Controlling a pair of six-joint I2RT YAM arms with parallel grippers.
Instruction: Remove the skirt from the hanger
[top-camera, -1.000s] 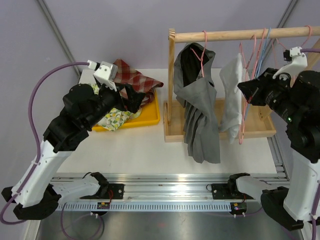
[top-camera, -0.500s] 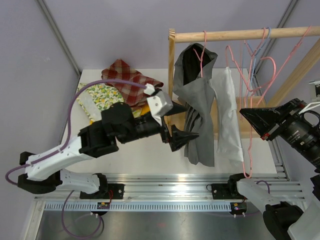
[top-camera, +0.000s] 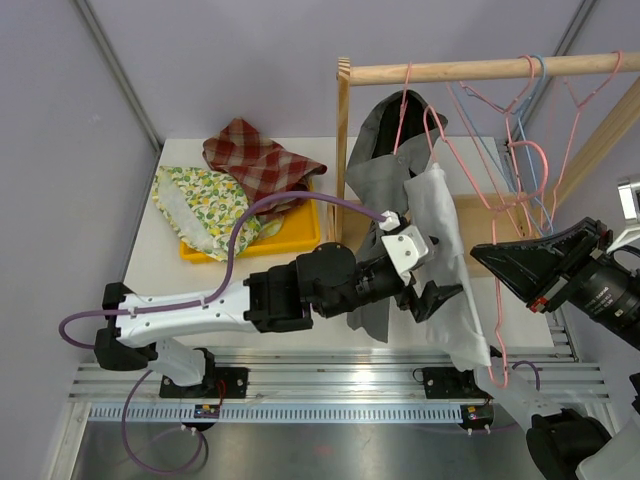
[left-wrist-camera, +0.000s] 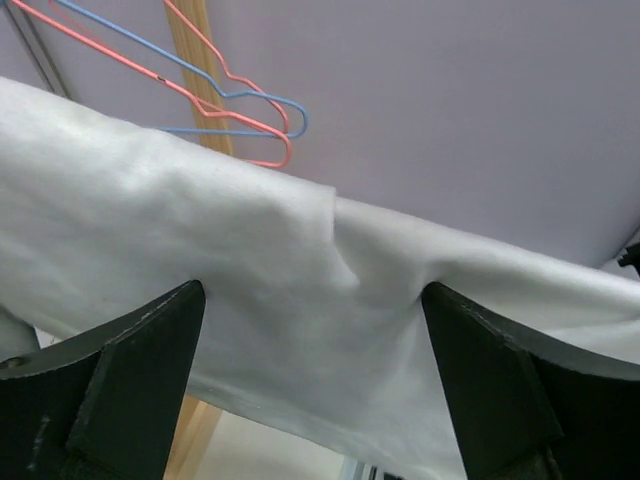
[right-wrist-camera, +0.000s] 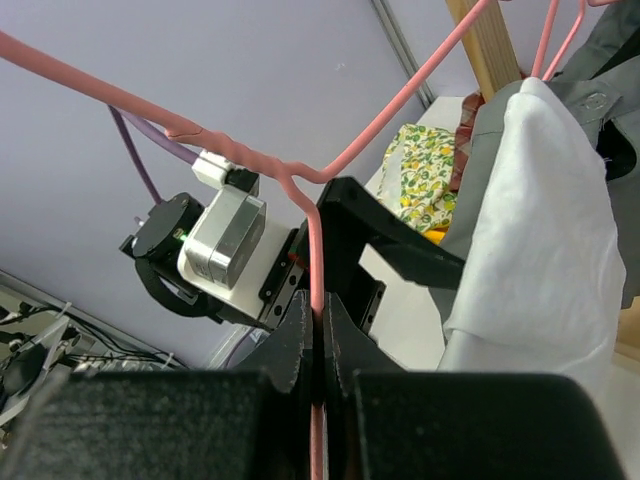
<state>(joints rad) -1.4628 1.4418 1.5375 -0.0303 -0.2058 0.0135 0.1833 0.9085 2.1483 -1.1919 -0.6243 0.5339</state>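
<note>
My right gripper moves outward and releases the hanger on the wooden rod beside the empty hangers next, because the hanger's hook stands clear of that rod.
The white skirt (top-camera: 445, 250) hangs on a pink wire hanger (top-camera: 500, 335) that is tilted out toward the near right, in front of the wooden rack. My right gripper (top-camera: 482, 256) is shut on the hanger's wire, which runs between its fingers in the right wrist view (right-wrist-camera: 318, 310). The skirt (right-wrist-camera: 540, 220) hangs beside it there. My left gripper (top-camera: 432, 298) is open at the skirt's lower part. In the left wrist view (left-wrist-camera: 312, 295) the white fabric (left-wrist-camera: 300, 250) stretches across the gap between both fingers.
A grey garment (top-camera: 385, 165) hangs on another pink hanger from the wooden rod (top-camera: 480, 70). Several empty pink and blue hangers (top-camera: 530, 150) hang to the right. A yellow tray (top-camera: 300, 238) at the left holds a plaid cloth (top-camera: 255, 155) and a floral cloth (top-camera: 205, 200).
My left arm swung from the tray across to the white skirt. My right gripper pulled the hanger and skirt out and up toward the near right, tilting the skirt.
</note>
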